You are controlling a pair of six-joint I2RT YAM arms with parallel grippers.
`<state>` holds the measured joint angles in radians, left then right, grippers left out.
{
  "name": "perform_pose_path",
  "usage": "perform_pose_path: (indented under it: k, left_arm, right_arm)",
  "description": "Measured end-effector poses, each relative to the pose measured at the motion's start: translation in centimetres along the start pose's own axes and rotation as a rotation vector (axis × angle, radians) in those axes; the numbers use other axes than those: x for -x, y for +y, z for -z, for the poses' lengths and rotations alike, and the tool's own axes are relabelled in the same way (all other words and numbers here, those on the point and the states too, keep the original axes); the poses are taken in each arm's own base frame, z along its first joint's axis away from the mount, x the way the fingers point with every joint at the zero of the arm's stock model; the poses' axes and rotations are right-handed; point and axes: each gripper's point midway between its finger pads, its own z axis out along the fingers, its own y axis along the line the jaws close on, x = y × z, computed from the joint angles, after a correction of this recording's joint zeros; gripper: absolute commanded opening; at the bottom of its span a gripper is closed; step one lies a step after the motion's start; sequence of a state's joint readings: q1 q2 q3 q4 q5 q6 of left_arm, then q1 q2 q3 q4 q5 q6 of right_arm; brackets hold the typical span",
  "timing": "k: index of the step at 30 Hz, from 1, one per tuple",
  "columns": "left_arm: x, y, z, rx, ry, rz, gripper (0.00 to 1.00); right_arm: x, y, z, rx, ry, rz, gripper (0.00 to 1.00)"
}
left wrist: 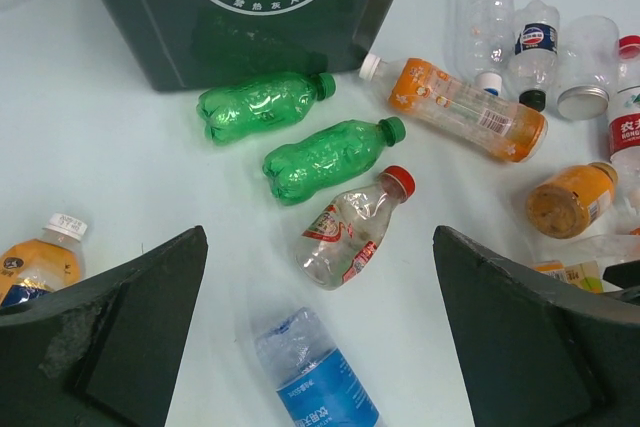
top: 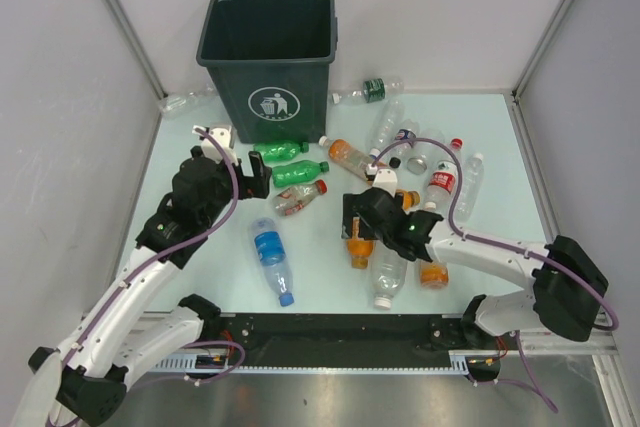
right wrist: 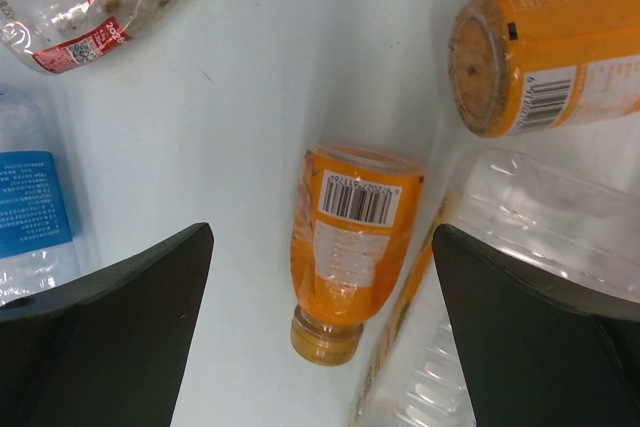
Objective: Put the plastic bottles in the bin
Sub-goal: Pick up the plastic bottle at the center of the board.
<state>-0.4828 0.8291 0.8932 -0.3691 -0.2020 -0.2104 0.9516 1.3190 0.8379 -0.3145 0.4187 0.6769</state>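
Note:
My right gripper lowers onto the barcoded body of the small orange bottle (top: 360,245) (right wrist: 352,237) next and closes across it. The bottle lies between the open fingers, below their ends.
The dark green bin (top: 268,57) stands at the back, and its front shows in the left wrist view (left wrist: 250,7). Two green bottles (top: 288,161) (left wrist: 262,105), a clear red-capped bottle (top: 298,197) (left wrist: 352,229) and a blue-labelled bottle (top: 271,252) (left wrist: 315,377) lie in front of it. My left gripper (top: 258,175) (left wrist: 320,347) is open and empty, above the table between these bottles. My right gripper (top: 352,219) (right wrist: 320,327) is open and empty, straddling a small orange bottle (top: 360,245) (right wrist: 352,237) from above.
More bottles lie to the right: a long orange one (top: 350,157), a clear cluster (top: 420,152), a large clear bottle (top: 388,272) and an orange one (top: 433,272). A clear bottle (top: 180,102) lies left of the bin, and a green-labelled one (top: 372,90) by the back wall.

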Motion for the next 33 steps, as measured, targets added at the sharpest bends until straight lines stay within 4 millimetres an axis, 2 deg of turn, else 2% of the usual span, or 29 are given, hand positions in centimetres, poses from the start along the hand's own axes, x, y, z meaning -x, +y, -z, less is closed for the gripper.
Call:
perform_pose_path:
  k: [5,14,24,29,33]
  left_arm:
    - [0.0,0.0,0.0,0.0,0.002,0.002,1.0]
    - [0.0,-0.1,0.0,0.0,0.002,0.018,1.0]
    - [-0.2,-0.2,0.0,-0.006,0.006,0.025,1.0]
    - [-0.2,-0.2,0.0,-0.007,0.006,0.025,1.0]
    - [-0.2,-0.2,0.0,-0.007,0.006,0.025,1.0]
  right_arm:
    - [-0.1,0.6,-1.2,-0.006,0.004,0.007,0.94]
    - [-2.0,0.7,-3.4,-0.088,0.072,-0.002,0.9]
    - [-3.6,1.0,-4.9,-0.178,0.093,-0.013,0.86]
    - [-5.0,0.6,-5.4,-0.206,0.119,0.012,0.85]
    - [-5.9,0.3,-5.7,-0.223,0.141,0.034,0.81]
